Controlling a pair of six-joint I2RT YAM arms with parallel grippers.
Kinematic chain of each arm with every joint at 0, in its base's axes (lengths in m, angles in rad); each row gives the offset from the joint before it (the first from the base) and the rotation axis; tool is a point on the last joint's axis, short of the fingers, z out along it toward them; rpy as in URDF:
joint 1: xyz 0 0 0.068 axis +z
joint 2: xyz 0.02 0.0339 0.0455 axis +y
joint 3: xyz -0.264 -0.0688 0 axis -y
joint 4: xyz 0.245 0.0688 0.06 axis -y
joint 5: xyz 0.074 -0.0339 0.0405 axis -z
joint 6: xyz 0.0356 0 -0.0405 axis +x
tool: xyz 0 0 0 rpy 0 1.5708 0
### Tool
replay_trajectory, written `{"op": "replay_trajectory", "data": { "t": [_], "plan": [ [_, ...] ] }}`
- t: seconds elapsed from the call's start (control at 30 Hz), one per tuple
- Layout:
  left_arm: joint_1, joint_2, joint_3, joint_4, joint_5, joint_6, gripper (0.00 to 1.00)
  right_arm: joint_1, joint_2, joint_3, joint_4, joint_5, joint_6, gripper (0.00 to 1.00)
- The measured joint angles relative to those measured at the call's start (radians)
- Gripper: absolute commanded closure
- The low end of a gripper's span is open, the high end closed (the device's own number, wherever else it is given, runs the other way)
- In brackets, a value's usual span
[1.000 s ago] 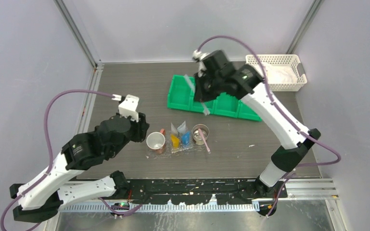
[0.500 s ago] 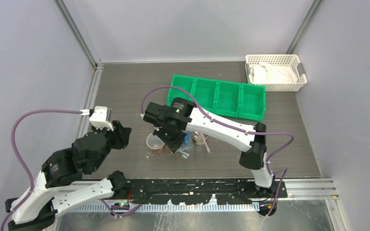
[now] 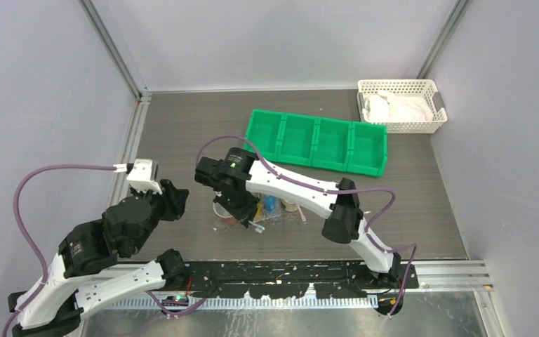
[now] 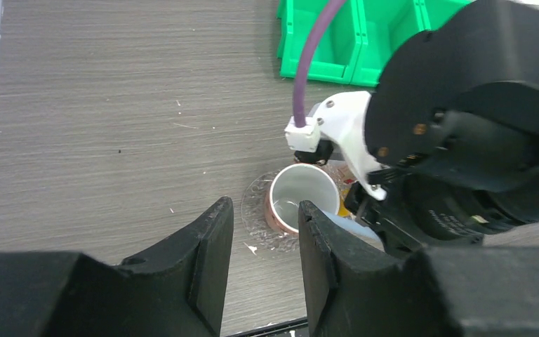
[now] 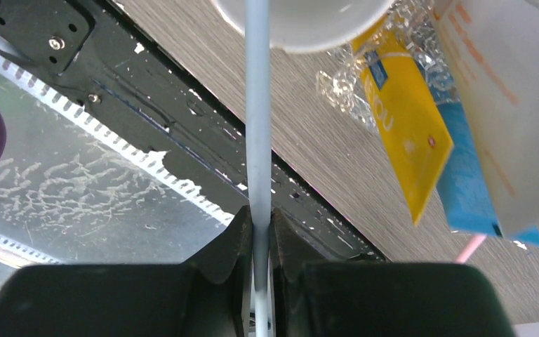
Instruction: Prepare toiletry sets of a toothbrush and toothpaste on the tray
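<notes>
The robot will next lower the pale blue toothbrush toward the pink cup (image 3: 222, 211) (image 5: 310, 15) with the white inside with its right gripper, and then let it go.
My right gripper (image 5: 257, 214) is shut on a pale blue toothbrush (image 5: 257, 126). The brush's far end reaches the rim of a pink cup with a white inside (image 5: 302, 17); whether it is inside I cannot tell. The cup (image 4: 303, 193) stands on the crinkly clear tray (image 4: 254, 203). Yellow (image 5: 403, 133), blue (image 5: 463, 189) and white (image 5: 505, 105) toothpaste tubes lie on the tray beside it. A pink toothbrush (image 3: 302, 214) leans out of a second cup (image 3: 293, 204), which the right arm partly hides. My left gripper (image 4: 265, 210) hangs open and empty, left of and nearer than the cup.
A green four-compartment bin (image 3: 316, 140) sits behind the tray. A white lattice basket (image 3: 400, 105) holding white material stands at the back right. A black mounting rail (image 3: 288, 270) runs along the table's near edge. My right arm arches over the tray.
The right gripper swung from above the green bin down to the cup on the tray, carrying the pale blue toothbrush. The left arm drew back to the left and nearer.
</notes>
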Motion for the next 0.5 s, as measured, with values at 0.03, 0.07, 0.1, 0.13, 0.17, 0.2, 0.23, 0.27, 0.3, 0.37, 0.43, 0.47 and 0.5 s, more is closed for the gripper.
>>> {"op": "replay_trajectory", "data": {
  "t": [0.03, 0.07, 0.1, 0.13, 0.17, 0.2, 0.23, 0.27, 0.3, 0.37, 0.43, 0.47, 0.5],
  "plan": [
    [0.0, -0.003, 0.0, -0.001, 0.0, 0.0, 0.6, -0.002, 0.014, 0.006, 0.0, -0.005, 0.0, 0.92],
    [0.0, -0.007, -0.001, -0.001, 0.001, 0.0, 0.6, -0.006, 0.024, 0.009, 0.0, -0.007, 0.0, 0.92],
    [0.0, -0.012, -0.002, -0.002, 0.001, 0.0, 0.6, -0.01, 0.033, 0.01, 0.0, -0.012, 0.0, 0.92],
    [0.0, -0.015, -0.002, -0.003, 0.001, 0.0, 0.6, -0.014, 0.039, 0.01, -0.001, -0.014, 0.0, 0.92],
    [0.0, -0.019, -0.003, -0.003, 0.001, 0.0, 0.6, -0.02, 0.043, 0.01, -0.001, -0.017, 0.0, 0.92],
    [0.0, -0.022, -0.005, -0.003, 0.001, 0.0, 0.6, -0.025, 0.045, 0.01, -0.001, -0.02, 0.0, 0.92],
    [0.0, -0.025, -0.006, -0.003, 0.001, 0.0, 0.6, -0.031, 0.048, 0.012, -0.003, -0.023, 0.0, 0.91],
    [0.0, -0.027, -0.008, -0.003, 0.001, 0.0, 0.6, -0.035, 0.05, 0.016, -0.004, -0.025, 0.0, 0.91],
    [0.0, -0.028, -0.009, -0.003, 0.001, 0.0, 0.6, -0.04, 0.053, 0.021, -0.004, -0.029, 0.0, 0.91],
    [0.0, -0.028, -0.011, -0.003, 0.002, 0.001, 0.6, -0.049, 0.061, 0.032, -0.004, -0.036, 0.0, 0.9],
    [0.0, -0.028, -0.013, -0.003, 0.002, 0.001, 0.6, -0.057, 0.071, 0.04, -0.004, -0.043, 0.0, 0.9],
    [0.0, -0.028, -0.014, -0.003, 0.002, 0.002, 0.6, -0.062, 0.078, 0.044, -0.004, -0.047, 0.0, 0.9],
    [0.0, -0.028, -0.015, -0.003, 0.002, 0.003, 0.6, -0.065, 0.084, 0.046, -0.004, -0.05, 0.0, 0.9]
  ]
}}
